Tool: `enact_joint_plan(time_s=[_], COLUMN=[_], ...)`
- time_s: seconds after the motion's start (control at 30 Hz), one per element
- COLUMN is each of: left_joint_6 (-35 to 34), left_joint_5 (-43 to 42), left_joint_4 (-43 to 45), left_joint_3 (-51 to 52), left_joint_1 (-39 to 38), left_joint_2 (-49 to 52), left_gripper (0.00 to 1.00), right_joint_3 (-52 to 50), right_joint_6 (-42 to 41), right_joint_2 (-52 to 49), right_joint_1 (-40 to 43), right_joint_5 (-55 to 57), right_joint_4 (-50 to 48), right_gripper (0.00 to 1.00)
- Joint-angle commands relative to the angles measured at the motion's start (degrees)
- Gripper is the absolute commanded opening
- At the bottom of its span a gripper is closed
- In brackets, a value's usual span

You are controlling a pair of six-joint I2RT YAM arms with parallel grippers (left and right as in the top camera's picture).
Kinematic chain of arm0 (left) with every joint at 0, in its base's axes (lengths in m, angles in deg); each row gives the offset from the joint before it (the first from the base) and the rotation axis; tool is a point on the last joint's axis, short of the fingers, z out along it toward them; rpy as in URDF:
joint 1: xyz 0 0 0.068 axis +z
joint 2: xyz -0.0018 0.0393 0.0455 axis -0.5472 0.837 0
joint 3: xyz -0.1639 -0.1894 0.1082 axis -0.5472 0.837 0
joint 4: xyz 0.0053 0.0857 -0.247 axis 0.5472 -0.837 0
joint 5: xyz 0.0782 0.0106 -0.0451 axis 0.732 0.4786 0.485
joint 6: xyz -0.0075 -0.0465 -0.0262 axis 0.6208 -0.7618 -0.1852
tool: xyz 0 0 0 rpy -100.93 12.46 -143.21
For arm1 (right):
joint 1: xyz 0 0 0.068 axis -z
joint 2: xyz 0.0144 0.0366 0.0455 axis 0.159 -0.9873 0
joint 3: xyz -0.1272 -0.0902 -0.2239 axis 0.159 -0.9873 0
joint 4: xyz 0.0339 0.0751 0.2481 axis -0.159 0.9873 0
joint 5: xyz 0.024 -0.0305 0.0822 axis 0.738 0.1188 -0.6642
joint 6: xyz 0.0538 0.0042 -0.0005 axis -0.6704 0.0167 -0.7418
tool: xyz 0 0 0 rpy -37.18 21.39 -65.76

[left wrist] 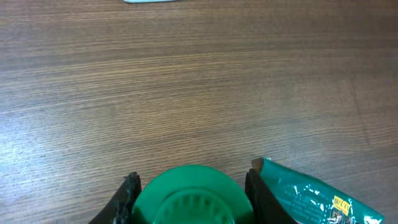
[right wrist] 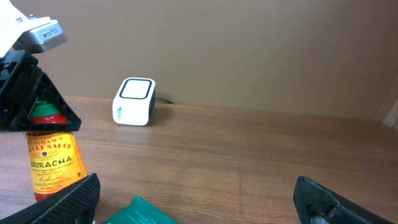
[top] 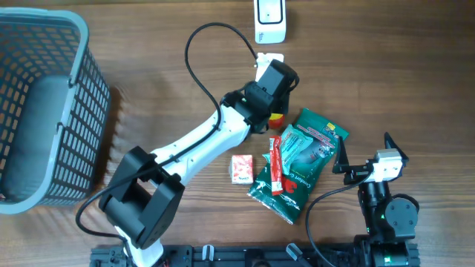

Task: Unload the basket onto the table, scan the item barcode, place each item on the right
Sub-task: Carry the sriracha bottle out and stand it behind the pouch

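Observation:
The bottle (right wrist: 53,165) is still held just above the tabletop, so next I need to lower it until it stands there, before I open my left gripper to let go of the cap.
The item is a sriracha bottle (right wrist: 53,165) with an orange label and a green cap (left wrist: 189,196). It is upright at the table's middle, and only a sliver of it (top: 277,117) shows from overhead. My left gripper (left wrist: 193,200) is shut on the cap from above, with a black finger (left wrist: 127,200) pressed on each side. The white scanner (top: 270,21) stands at the far edge, beyond the bottle, and shows again in the right wrist view (right wrist: 134,101). My right gripper (right wrist: 196,199) is open and holds nothing, raised at the front right (top: 364,150).
Green snack packets (top: 300,159) and a red stick packet (top: 276,165) lie between the bottle and my right gripper. A small red box (top: 242,168) lies beside them. A grey basket (top: 44,111) stands at the left edge. My left arm's cable (top: 197,52) loops over the table.

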Motion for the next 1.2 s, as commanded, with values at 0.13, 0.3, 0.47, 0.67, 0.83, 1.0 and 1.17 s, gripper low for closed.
enact_joint_plan(time_s=[0.13,0.3,0.47,0.67,0.83,1.0,1.17], left_joint_6=[9.09,23.08,29.24,29.22,29.24,29.24,29.92], left_joint_5=[2.47,2.47,3.19,5.95,5.97,10.69,22.43], left_joint_4=[1.2,1.36,1.46,1.62,1.66,2.49,10.8], left_joint_3=[3.1,3.1,3.1,3.1,3.1,3.1,3.1], left_joint_1=[-3.61,-5.18,-5.77,-5.77,-5.77,-5.79,-5.75], left_joint_2=[1.07,1.03,0.9,-1.53,-5.29,-10.99,-20.44], left_gripper=[0.27,0.3,0.37,0.59,1.0,1.0,1.0], right_joint_3=[-0.04,-0.04,-0.04,-0.07,-0.04,-0.04,-0.04], right_joint_6=[0.44,0.44,0.42,0.44,0.42,0.44,0.44], right_joint_2=[0.35,0.35,0.35,0.35,0.35,0.35,0.35], right_joint_1=[-0.17,-0.17,-0.17,-0.17,-0.17,-0.17,-0.17], right_joint_5=[-0.33,-0.33,-0.33,-0.33,-0.33,-0.33,-0.33], right_joint_4=[-0.17,-0.17,-0.17,-0.17,-0.17,-0.17,-0.17], right_gripper=[1.0,1.0,1.0,1.0,1.0,1.0,1.0])
